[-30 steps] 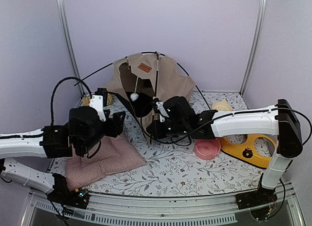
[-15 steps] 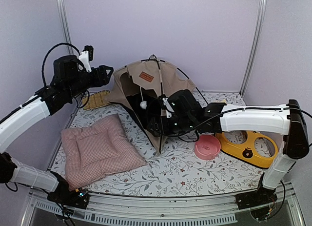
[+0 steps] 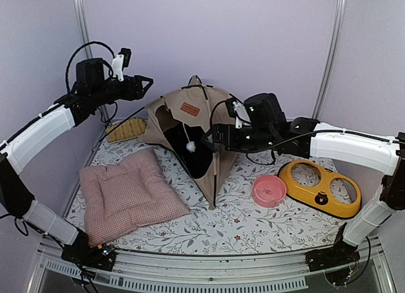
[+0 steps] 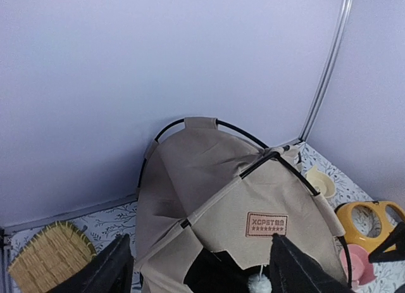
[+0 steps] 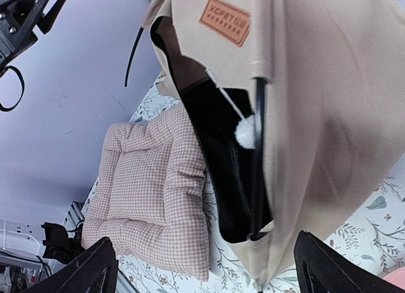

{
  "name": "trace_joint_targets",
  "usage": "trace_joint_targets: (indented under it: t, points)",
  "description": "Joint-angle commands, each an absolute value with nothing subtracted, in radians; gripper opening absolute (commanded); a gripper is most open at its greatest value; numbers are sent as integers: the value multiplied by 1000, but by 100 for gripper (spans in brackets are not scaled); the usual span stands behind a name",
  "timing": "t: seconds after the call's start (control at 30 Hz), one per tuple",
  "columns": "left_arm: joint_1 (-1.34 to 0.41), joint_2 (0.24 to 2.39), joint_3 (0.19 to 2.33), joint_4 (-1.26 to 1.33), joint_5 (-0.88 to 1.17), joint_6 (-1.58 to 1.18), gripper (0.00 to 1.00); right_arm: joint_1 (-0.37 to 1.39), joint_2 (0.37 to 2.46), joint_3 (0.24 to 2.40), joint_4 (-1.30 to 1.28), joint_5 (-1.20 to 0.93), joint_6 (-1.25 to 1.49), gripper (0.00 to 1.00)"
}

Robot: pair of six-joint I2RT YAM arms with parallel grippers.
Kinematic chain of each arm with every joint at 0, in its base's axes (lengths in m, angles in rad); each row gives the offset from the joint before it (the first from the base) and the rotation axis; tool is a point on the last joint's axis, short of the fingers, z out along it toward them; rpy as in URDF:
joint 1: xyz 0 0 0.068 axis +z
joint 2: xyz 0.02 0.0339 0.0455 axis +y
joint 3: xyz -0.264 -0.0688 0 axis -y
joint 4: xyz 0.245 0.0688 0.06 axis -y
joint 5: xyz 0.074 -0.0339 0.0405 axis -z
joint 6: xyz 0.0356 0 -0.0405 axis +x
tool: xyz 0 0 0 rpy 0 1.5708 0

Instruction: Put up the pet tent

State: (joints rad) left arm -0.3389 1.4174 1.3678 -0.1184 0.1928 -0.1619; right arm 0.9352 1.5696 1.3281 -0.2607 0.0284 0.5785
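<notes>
I need to lower my left gripper toward the tent next, then turn it onto the fabric pole sleeve (image 3: 173, 92) (image 4: 214, 199) beside the brown label.
The pet tent (image 3: 190, 131) stands upright at the back middle of the floral table. It is beige fabric on thin black poles, with a brown label (image 3: 188, 107), a dark opening and a white pom-pom (image 3: 189, 145) hanging in it. My left gripper (image 3: 143, 84) hovers open, high up and left of the tent's peak, holding nothing. In the left wrist view the tent (image 4: 215, 192) lies below its open fingers (image 4: 107, 274). My right gripper (image 3: 211, 137) is open beside the tent's front right edge, apart from it. The right wrist view shows the tent (image 5: 329, 116) and its front pole.
A pink checked cushion (image 3: 130, 195) lies front left of the tent. A pink bowl (image 3: 269, 190) and a yellow double feeder (image 3: 319, 187) sit to the right. A woven mat (image 3: 130, 128) lies at the back left. Purple walls close in the back and sides.
The right gripper opened, let go of the tent's front and drew back to the right. The left arm rose from above the cushion to high at the left. The tent now stands slightly lower, with its front corner nearer the front.
</notes>
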Motion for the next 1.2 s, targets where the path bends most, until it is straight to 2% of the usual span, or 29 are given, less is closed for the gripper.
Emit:
trace_joint_targets:
  t: [0.0, 0.23, 0.6, 0.87, 1.0, 1.17]
  points:
    - [-336, 1470, 1419, -138, 290, 17, 75, 836, 1489, 1281, -231, -78, 523, 99]
    - [-339, 1649, 1629, -313, 348, 139, 72, 752, 1465, 1273, -208, -134, 456, 99]
    - [-362, 1926, 1965, -538, 432, 288, 67, 732, 1397, 1233, -150, -115, 382, 99]
    - [-378, 2012, 1996, -555, 423, 345, 58, 732, 1335, 1172, -101, -68, 381, 99]
    - [-389, 2018, 1991, -553, 449, 368, 47, 732, 1337, 1171, -91, -66, 394, 98]
    - [-398, 2012, 1983, -545, 446, 374, 18, 733, 1351, 1202, -98, -75, 399, 96]
